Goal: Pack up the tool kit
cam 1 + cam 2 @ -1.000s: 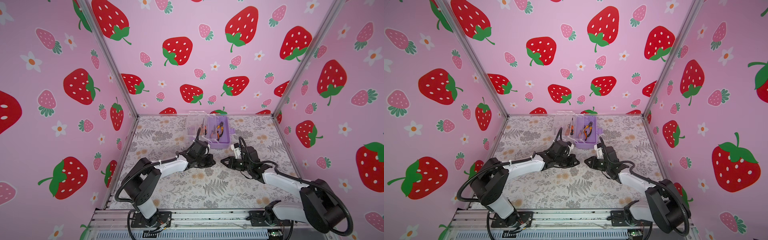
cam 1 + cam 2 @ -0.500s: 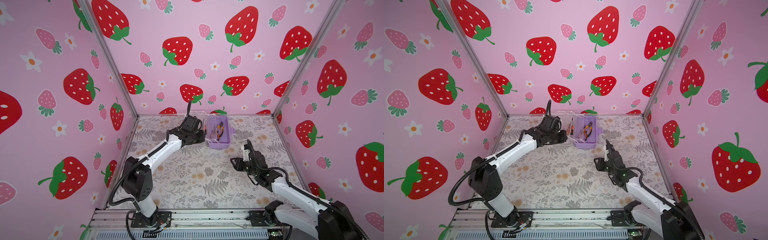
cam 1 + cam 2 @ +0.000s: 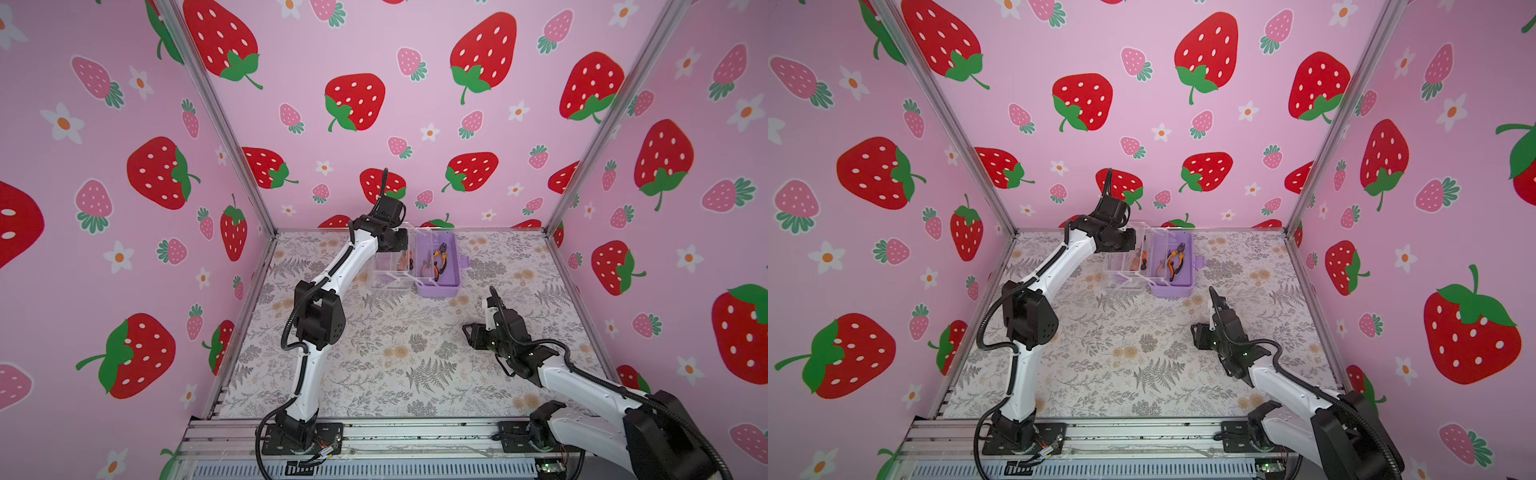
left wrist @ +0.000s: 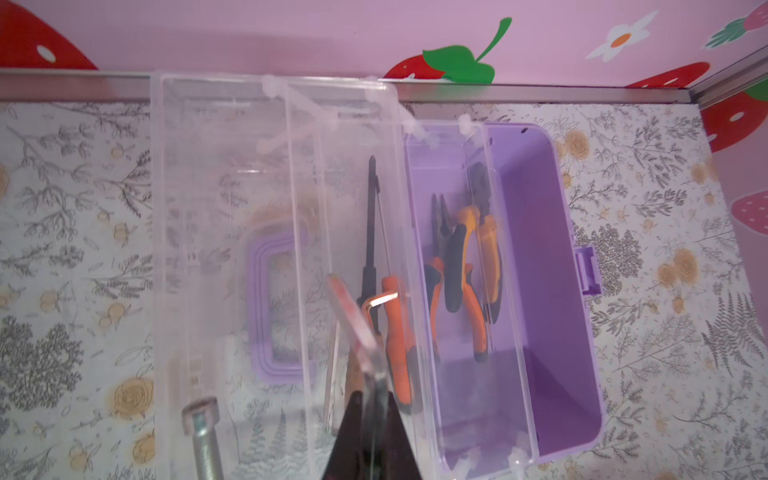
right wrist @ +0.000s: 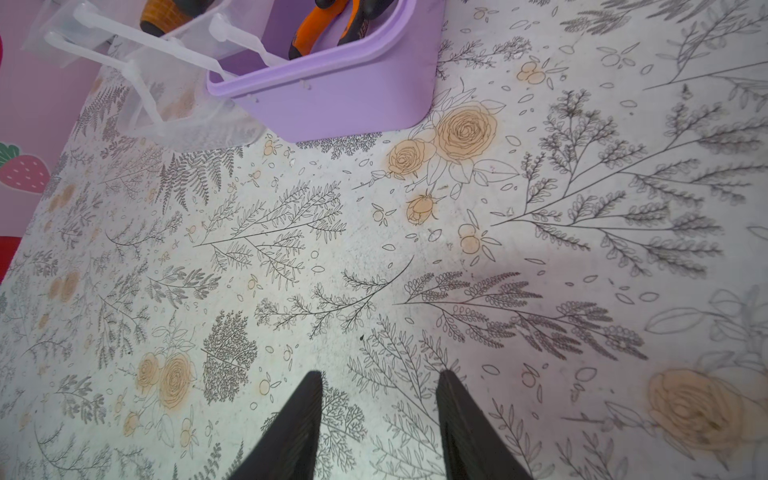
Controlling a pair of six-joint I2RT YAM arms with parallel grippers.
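My left gripper should next go down toward the screwdriver section of the clear tray and let go of the silver hex key (image 4: 349, 311) beside the screwdrivers, because that section is open under it.
The tool kit (image 3: 440, 286) (image 3: 1173, 286) is a lilac box that stands open near the back wall. Its clear lid (image 4: 208, 208), with a lilac handle (image 4: 257, 299), is swung out to the left. Two orange-handled pliers (image 4: 461, 257) lie in the lilac base. The clear lift-out tray (image 4: 353, 166) holds orange-handled screwdrivers (image 4: 392, 332) and a bent metal key (image 4: 380, 300). My left gripper (image 4: 374, 386) (image 3: 1133, 241) hangs over that tray, shut on a slim silver hex key (image 4: 349, 311). My right gripper (image 5: 380, 374) (image 3: 492, 291) is open and empty over the mat, in front of the box.
The floral mat (image 3: 395, 353) covers the floor. Pink strawberry walls with metal corner posts (image 3: 582, 166) close in three sides. The box's latch tab (image 4: 588, 270) sticks out on its right side. An aluminium rail (image 3: 415, 432) runs along the front.
My left arm swung from the middle of the mat back to the box's tray. My right gripper drew back toward the front right with its jaws open.
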